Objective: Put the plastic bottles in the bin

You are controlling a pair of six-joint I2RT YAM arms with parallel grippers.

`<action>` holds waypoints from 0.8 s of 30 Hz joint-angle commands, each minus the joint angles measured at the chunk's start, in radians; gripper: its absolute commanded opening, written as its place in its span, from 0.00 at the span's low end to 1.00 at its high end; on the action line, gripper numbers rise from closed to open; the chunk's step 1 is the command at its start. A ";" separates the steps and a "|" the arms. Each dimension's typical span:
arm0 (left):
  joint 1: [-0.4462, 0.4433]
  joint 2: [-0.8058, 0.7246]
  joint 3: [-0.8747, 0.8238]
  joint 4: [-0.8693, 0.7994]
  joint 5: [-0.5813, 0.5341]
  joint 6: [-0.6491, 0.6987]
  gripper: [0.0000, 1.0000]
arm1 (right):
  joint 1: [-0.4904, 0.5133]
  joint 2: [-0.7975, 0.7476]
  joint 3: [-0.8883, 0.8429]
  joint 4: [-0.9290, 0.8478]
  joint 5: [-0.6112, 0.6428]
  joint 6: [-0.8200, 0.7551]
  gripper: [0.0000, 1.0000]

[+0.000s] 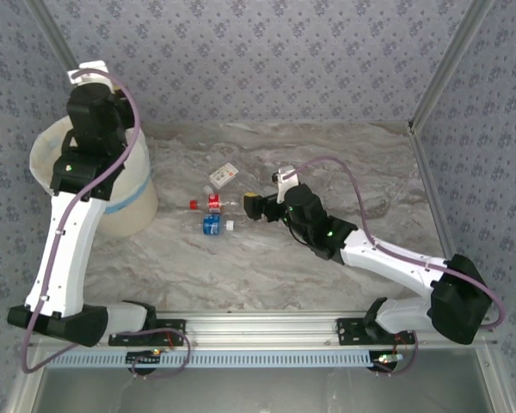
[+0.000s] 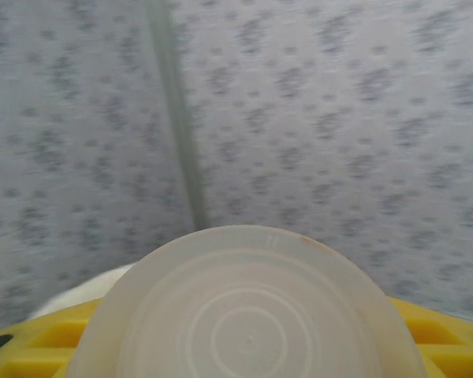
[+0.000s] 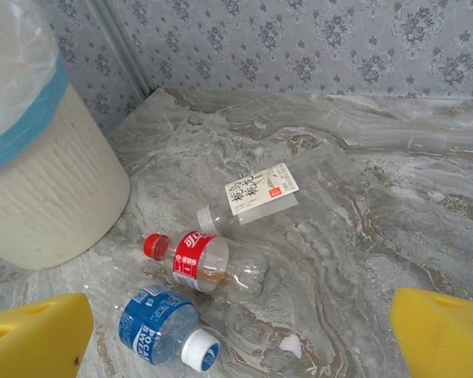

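Observation:
The left gripper tilts downward over the opening of the cream bin next and releases the pale translucent bottle, because the gripper's fingers still face the patterned wall.
My left gripper (image 1: 88, 76) hangs above the cream bin (image 1: 47, 163), shut on a pale translucent bottle (image 2: 248, 315) whose round base faces the left wrist camera between the yellow fingers (image 2: 445, 342). Three bottles lie on the marble table: a red-labelled one with a red cap (image 3: 205, 264), a blue-labelled one with a white cap (image 3: 162, 327) and a clear one with a white label (image 3: 248, 197). My right gripper (image 3: 244, 350) hovers open just right of them, nothing between its yellow fingers (image 3: 35, 335). The bin (image 3: 47, 197), with its blue band, stands left of them.
Patterned walls enclose the table at the back and on both sides. A small white scrap (image 3: 290, 345) lies on the marble near the blue bottle. Bare marble (image 1: 361, 181) stretches to the right of the bottles.

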State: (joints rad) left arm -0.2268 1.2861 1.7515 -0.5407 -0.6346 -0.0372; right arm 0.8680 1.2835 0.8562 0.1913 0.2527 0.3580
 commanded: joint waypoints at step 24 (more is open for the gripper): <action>0.486 0.325 0.118 -0.359 -0.018 -0.123 0.53 | -0.001 0.118 0.167 -0.043 -0.090 -0.017 0.98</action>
State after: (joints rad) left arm 0.2512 1.5810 1.8103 -0.8131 -0.6662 -0.1246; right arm 0.8661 1.3930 0.9894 0.1600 0.1715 0.3496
